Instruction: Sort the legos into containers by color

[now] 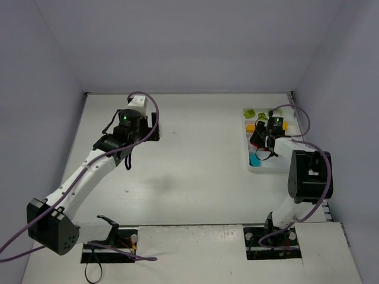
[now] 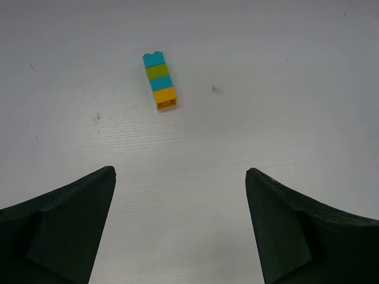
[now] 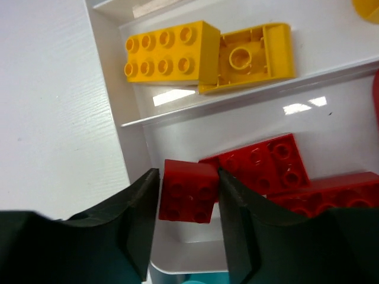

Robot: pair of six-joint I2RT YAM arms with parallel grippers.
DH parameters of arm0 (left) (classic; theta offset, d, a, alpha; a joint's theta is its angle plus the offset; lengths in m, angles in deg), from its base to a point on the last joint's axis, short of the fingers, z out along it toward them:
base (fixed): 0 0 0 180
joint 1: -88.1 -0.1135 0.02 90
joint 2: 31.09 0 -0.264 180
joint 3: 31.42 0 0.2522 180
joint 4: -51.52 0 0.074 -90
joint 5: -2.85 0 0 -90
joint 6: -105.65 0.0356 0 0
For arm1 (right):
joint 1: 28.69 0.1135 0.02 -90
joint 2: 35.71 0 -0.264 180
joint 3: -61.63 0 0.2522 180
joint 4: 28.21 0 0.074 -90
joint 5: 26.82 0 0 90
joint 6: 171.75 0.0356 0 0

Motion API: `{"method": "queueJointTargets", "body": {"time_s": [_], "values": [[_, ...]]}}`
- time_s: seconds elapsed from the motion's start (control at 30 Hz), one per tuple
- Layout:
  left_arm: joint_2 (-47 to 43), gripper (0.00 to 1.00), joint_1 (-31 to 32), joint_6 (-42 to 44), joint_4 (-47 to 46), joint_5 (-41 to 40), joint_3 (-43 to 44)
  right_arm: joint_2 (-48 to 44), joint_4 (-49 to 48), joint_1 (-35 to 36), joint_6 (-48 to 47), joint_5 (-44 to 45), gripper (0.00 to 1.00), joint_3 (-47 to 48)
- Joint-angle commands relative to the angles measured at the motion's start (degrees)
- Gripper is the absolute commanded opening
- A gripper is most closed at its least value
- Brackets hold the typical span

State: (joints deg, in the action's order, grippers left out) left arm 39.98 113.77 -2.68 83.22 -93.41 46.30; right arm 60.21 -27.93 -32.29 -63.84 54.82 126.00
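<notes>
I will lower my open left gripper around the stack's middle, its green and cyan middle, on the tabletop, as both sides are clear.
My right gripper (image 3: 188, 171) is shut on a small red lego (image 3: 189, 190), held tilted just over the red compartment of the white tray (image 3: 237, 100). More red legos (image 3: 260, 163) lie there, and at least three yellow ones (image 3: 166, 53) lie in the compartment beyond. From above, the right gripper (image 1: 263, 139) hangs over the tray (image 1: 269, 167), which holds green (image 1: 250, 113), yellow (image 1: 251, 126) and cyan (image 1: 254, 158) legos. My left gripper (image 2: 180, 171) is open above the bare table. A stack of cyan, green, cyan and orange legos (image 2: 160, 80) lies ahead of it, untouched.
The tray stands at the table's right side near the right wall. The left gripper (image 1: 137, 102) is over the far left part of the table. Grey walls enclose the back and both sides. A cyan lego edge (image 3: 201, 278) shows below the right fingers.
</notes>
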Motion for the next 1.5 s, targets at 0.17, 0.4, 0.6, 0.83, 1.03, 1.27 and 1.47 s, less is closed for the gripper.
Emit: {"method": "queueJointTargets", "body": {"time_s": [0.17, 0.4, 0.6, 0.83, 1.03, 1.27, 1.47], "values": [[3.0, 0.84, -1.4, -4.1, 0.6, -3.8, 1.7, -2.3, -2.6, 1.9, -0.9, -0.3, 0.52, 1.9], [10.2, 0.84, -2.6, -8.7, 2.6, -7.3, 6.0, -10.0, -1.3, 3.2, -2.0, -0.8, 0.53, 2.2], [23.8, 0.84, -2.9, -12.9, 8.6, -10.1, 18.8, -18.1, -2.9, 6.5, -1.8, -3.3, 0.54, -0.3], [41.6, 0.84, -3.7, -12.9, 12.4, -12.1, 32.6, -23.1, -4.8, 6.8, -1.7, -4.9, 0.54, -3.8], [50.8, 0.66, -4.8, -12.5, 16.9, -12.5, 42.6, -22.6, -6.5, 6.8, -1.0, -7.5, 0.54, -4.6], [55.8, 0.52, -6.3, -10.9, 16.1, -11.3, 44.9, -23.1, -7.3, 6.8, -1.2, -10.0, 0.55, -5.3], [58.0, 0.41, -6.4, -6.8, 13.6, -10.4, 46.2, -22.5, -7.6, 7.1, -1.7, -11.6, 0.55, -5.0]]}}
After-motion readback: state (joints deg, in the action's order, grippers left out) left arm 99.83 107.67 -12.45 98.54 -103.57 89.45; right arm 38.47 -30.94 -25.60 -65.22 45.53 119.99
